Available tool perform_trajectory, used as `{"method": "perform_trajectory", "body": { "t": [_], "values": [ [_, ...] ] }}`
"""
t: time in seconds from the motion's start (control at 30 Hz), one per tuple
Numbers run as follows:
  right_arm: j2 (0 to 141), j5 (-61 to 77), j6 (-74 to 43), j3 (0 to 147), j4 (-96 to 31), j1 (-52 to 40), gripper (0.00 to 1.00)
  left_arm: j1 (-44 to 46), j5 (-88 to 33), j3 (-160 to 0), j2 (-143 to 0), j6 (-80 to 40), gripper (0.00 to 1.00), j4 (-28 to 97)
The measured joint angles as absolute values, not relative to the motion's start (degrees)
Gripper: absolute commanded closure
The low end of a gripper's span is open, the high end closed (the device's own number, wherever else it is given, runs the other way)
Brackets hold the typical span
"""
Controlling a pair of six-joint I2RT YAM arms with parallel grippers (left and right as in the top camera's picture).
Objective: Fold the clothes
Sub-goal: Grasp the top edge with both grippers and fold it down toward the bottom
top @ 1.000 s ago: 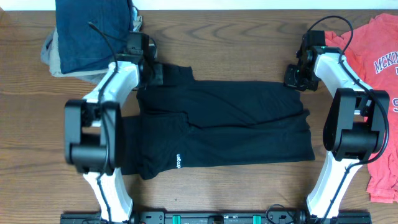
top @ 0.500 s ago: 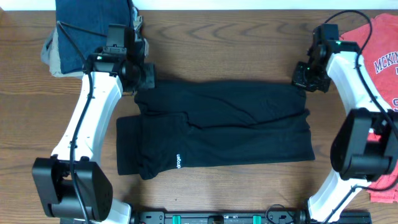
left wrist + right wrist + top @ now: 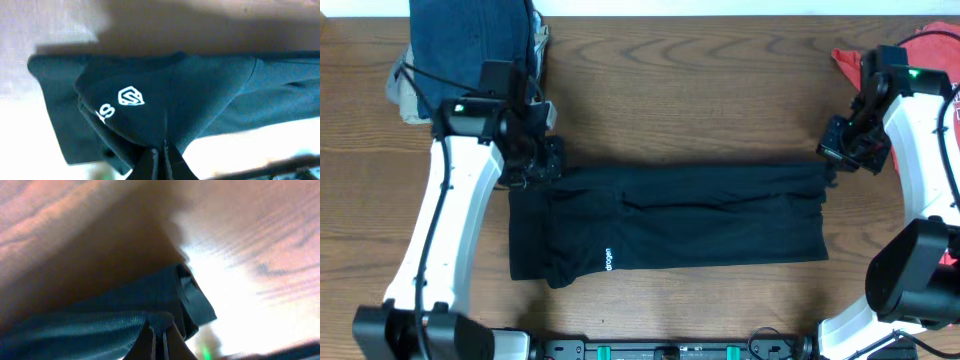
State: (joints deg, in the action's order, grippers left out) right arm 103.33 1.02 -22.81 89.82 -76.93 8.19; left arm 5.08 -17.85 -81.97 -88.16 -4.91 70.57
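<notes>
I should next lower the lifted corner in my raised left gripper back over the black T-shirt's near part by the lettering [image 3: 558, 252], which is below and back, and then let go.
The clothes here are chiefly a black T-shirt [image 3: 700, 225], lying as a wide folded band across the table's middle, with small white lettering near its front left. My left gripper [image 3: 544, 166] is shut on its far left corner. The left wrist view shows the fingertips [image 3: 161, 150] pinching black fabric [image 3: 200, 90] just below a white logo [image 3: 131, 96]. My right gripper [image 3: 833, 160] is shut on the far right corner, and the right wrist view shows its tips [image 3: 159, 331] clamped on a fold of the cloth [image 3: 75, 325]. A coral-red T-shirt [image 3: 930, 45] lies at the far right, partly behind the right arm.
A stack of folded blue denim [image 3: 470, 50] and grey cloth sits at the back left, just behind the left arm. Bare wooden tabletop [image 3: 690, 90] stretches behind the black shirt. The arm bases stand along the front edge.
Both grippers have moved outward and toward the front, carrying the shirt's far edge with them. The shirt's top layer has been drawn forward and stretched wider and flatter.
</notes>
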Motion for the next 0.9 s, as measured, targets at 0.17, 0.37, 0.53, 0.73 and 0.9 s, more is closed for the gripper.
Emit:
{"method": "perform_trajectory", "body": {
  "t": [0.17, 0.37, 0.53, 0.73, 0.9],
  "values": [
    [103.3, 1.0, -23.0, 88.8, -79.1, 8.2, 0.99, 5.0, -18.0, -81.9, -87.4, -4.9, 0.94, 76.3],
    [103.3, 1.0, -23.0, 85.6, -80.0, 8.2, 0.99, 5.0, -17.0, -79.9, -87.4, -4.7, 0.94, 79.1],
    [103.3, 0.0, -23.4, 82.2, -79.8, 8.2, 0.99, 5.0, -15.6, -76.1, -87.4, -4.6, 0.94, 78.8],
    [103.3, -1.1, -24.5, 74.4, -76.0, 8.2, 0.99, 5.0, -14.9, -68.5, -87.4, -4.6, 0.94, 73.8],
    [103.3, -1.3, -25.1, 70.2, -74.0, 8.2, 0.99, 5.0, -14.6, -62.3, -87.4, -5.1, 0.94, 69.9]
  ]
}}
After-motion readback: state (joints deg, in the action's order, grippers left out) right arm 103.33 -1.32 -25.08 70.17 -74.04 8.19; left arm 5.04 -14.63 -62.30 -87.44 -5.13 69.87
